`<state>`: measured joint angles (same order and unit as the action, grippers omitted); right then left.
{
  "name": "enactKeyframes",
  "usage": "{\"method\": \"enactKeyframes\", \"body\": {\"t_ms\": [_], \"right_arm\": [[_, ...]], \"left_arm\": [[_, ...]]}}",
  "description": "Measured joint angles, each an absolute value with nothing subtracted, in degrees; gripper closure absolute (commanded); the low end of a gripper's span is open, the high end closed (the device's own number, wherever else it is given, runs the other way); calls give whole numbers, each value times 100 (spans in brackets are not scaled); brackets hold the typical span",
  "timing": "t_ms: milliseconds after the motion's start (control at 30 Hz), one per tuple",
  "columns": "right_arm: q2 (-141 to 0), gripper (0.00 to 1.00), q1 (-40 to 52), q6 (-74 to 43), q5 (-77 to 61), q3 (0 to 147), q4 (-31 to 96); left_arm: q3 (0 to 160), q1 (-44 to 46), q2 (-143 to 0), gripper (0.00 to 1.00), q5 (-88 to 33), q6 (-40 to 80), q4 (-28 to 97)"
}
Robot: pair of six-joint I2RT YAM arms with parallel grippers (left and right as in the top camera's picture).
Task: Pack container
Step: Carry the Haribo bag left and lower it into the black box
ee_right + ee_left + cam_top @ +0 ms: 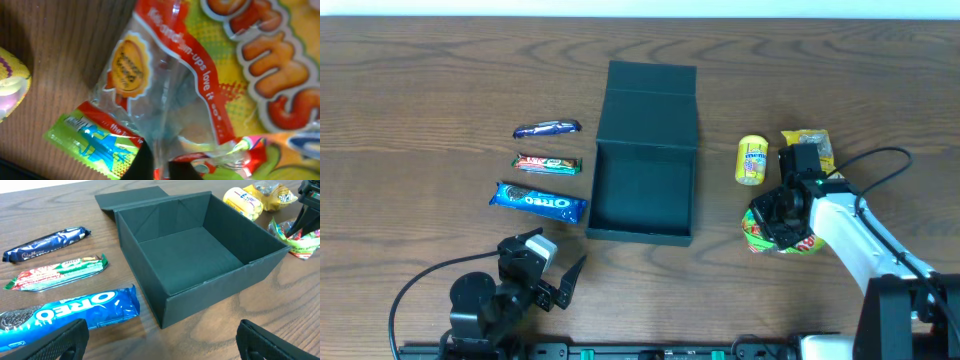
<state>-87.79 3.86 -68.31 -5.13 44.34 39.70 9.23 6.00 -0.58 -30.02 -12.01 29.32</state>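
Observation:
The right gripper lifts the gummy candy bag (200, 85) over the container's side facing the Mentos tub next. It then lowers the bag into the empty container and lets go.
The container (642, 190), a dark teal box with its flap lid open at the back, stands at the table's middle and is empty; it also shows in the left wrist view (200, 255). My right gripper (782, 222) is shut on the clear wrapper of a red, green and yellow gummy candy bag (200, 85) lying right of the box (790, 243). My left gripper (160, 345) is open and empty near the front edge (555, 280), left of the box's front corner.
Left of the box lie an Oreo pack (538, 201), a red-green bar (548, 164) and a dark blue bar (547, 129). Right of it are a yellow Mentos tub (752, 160) and a yellow packet (812, 145). A cable loops at the right.

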Motion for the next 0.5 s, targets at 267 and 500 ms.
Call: {"method": "enactKeyframes", "body": {"t_ms": [267, 500], "right_arm": [[-8613, 99, 388, -6823, -821, 4497, 5041], [-7260, 98, 897, -6949, -1002, 5013, 5446]], "left_arm": [[926, 600, -58, 5, -3002, -1201, 2932], [923, 600, -58, 5, -3002, -1201, 2932]]}}
